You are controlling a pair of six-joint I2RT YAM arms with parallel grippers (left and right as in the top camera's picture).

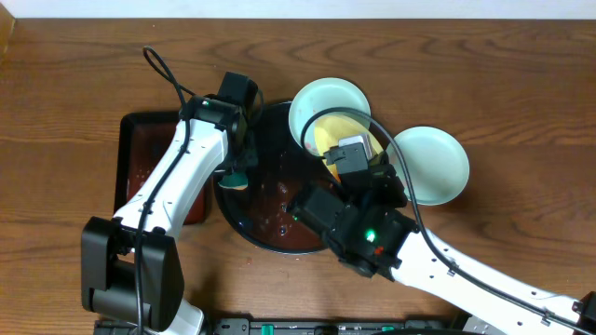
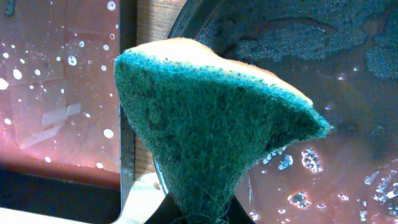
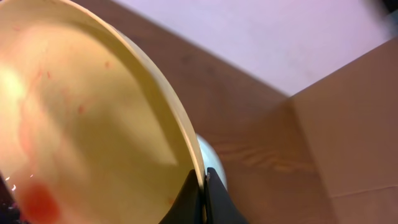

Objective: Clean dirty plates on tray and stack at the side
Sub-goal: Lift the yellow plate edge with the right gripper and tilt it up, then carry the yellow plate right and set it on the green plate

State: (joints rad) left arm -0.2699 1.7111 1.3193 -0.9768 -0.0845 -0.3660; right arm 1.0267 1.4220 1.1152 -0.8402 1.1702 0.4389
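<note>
Next, my right gripper will lower to the right in the overhead view to release atop the mint-green plate on bare wood, since it lies off the tray.
My right gripper (image 3: 204,190) is shut on the rim of the pale yellow plate (image 3: 87,124), which is tilted and bears red smears; overhead it shows under the right wrist (image 1: 328,138). One mint-green plate (image 1: 321,100) sits at the round black tray's (image 1: 270,200) far right rim. The other mint-green plate (image 1: 434,164) lies on the bare wood to the right. My left gripper (image 2: 208,214) is shut on a green and yellow sponge (image 2: 217,118) over the wet tray's left edge (image 2: 205,18); it shows overhead (image 1: 235,180) too.
A rectangular black tray (image 1: 140,149), wet with reddish water, lies left of the round tray and under my left arm; it also shows in the left wrist view (image 2: 56,93). A cardboard box (image 3: 354,124) stands beyond the table at the right.
</note>
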